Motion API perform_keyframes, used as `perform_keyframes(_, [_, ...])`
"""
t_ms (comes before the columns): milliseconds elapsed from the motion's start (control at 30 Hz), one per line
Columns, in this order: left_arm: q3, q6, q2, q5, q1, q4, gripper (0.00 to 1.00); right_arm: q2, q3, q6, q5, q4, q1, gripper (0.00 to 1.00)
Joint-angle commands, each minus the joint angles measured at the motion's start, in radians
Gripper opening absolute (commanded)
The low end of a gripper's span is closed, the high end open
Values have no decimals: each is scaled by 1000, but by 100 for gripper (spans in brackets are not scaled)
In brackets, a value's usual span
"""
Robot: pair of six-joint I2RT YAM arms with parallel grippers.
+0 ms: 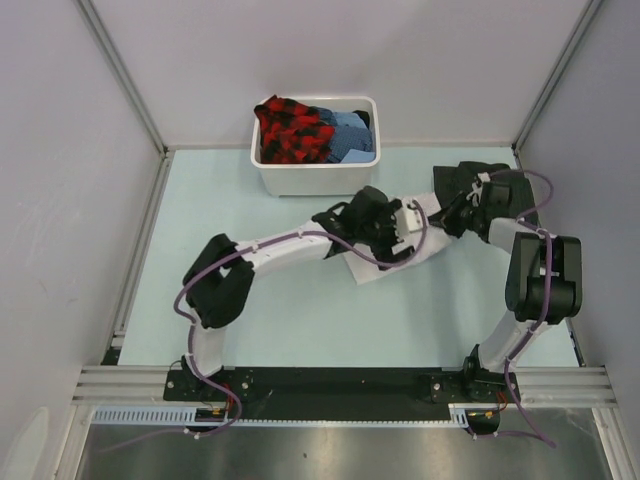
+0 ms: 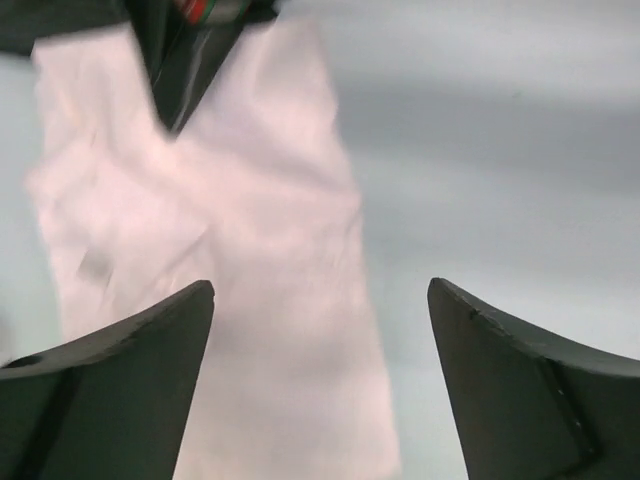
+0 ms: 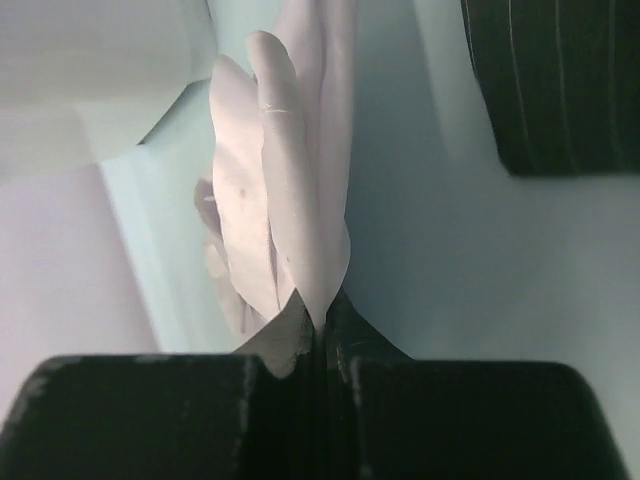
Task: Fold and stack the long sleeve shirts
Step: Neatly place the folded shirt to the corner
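Observation:
The dark striped shirt point(image 1: 455, 178) is lying flat for stacking, so my right gripper needs to rise outward over that shirt's edge by the side point(image 1: 528, 195) next, then go down and let go.
A white long sleeve shirt point(image 1: 372, 268) lies folded on the pale green table, mostly covered by my left arm in the top view. My left gripper point(image 2: 320, 290) hovers just over this shirt point(image 2: 250, 250), jaws wide apart and empty. My right gripper point(image 3: 322, 320) is shut on an edge of the white shirt point(image 3: 280, 180), whose folds bunch out from the fingertips. From above, the right gripper point(image 1: 450, 222) sits at the shirt's right side, close to the left gripper point(image 1: 400, 235). A dark finely striped shirt point(image 1: 455, 178) lies behind the right wrist and shows at the upper right point(image 3: 550, 80).
A white rectangular tub point(image 1: 312, 180) stands at the back centre, holding red-and-black plaid cloth point(image 1: 292, 130) and blue cloth point(image 1: 352, 135). Metal frame posts and grey walls close in the table on the left, right and back.

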Motion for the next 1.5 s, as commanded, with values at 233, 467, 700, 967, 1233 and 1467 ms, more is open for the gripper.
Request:
perform_keyframes(233, [-179, -142, -207, -77, 160, -54, 100, -45, 309, -312, 248, -306, -7, 0])
perform_keyframes(467, [-230, -162, -229, -136, 183, -44, 99, 9, 405, -301, 314, -254, -5, 0])
perform_keyframes(700, [-250, -275, -209, -154, 287, -78, 99, 66, 530, -294, 350, -248, -1, 0])
perform_keyframes(967, [-241, -268, -194, -153, 339, -106, 99, 100, 671, -326, 333, -282, 18, 0])
perform_keyframes(1233, [-244, -274, -187, -148, 345, -113, 99, 75, 790, -409, 321, -432, -10, 0])
perform_keyframes(1467, [-236, -271, -180, -139, 347, -121, 99, 66, 833, -464, 279, -481, -35, 0])
